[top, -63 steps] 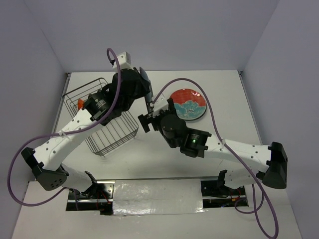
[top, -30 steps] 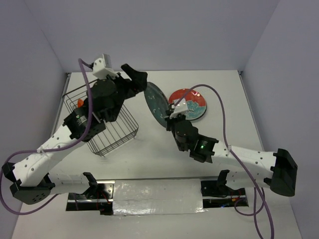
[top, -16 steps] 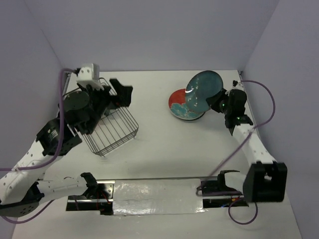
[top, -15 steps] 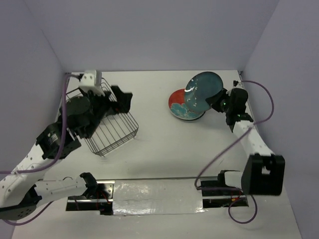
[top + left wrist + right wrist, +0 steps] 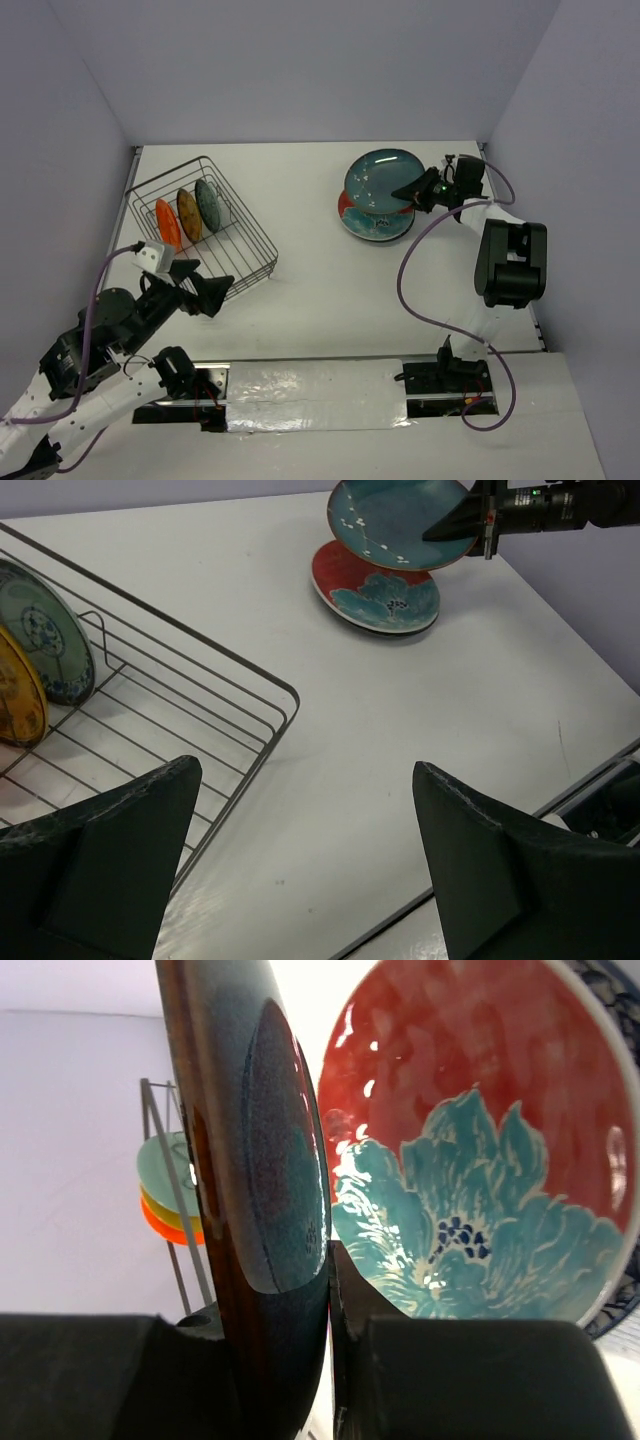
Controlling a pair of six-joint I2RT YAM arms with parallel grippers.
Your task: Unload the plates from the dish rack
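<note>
The right gripper lowers and tilts next, settles the dark teal plate onto the red plate (image 5: 377, 223) (image 5: 480, 1150) and releases the dark teal plate's rim, since the red plate lies below it.
My right gripper (image 5: 418, 189) is shut on the rim of the dark teal plate (image 5: 383, 179), which hovers nearly flat just above the red plate with a teal flower (image 5: 372, 224). In the right wrist view the dark teal plate (image 5: 262, 1150) stands edge-on between the jaws, with the red plate (image 5: 480, 1150) beyond it. The dish rack (image 5: 236, 262) at the left holds three small upright plates: orange (image 5: 166, 223), yellowish (image 5: 188, 213) and teal-patterned (image 5: 209, 203). My left gripper (image 5: 206, 293) is open and holds nothing, off the rack's near corner (image 5: 285, 695).
A blue-patterned rim (image 5: 622, 1305) shows under the red plate. The table's near edge, with a metal strip (image 5: 310, 385), runs close below the left gripper. Purple cables loop beside both arms. Walls close the table at the back and sides.
The right arm swung to the far right and tipped the dark teal plate from steeply tilted to nearly flat over the red plate. The left arm drew back from the rack towards the near edge.
</note>
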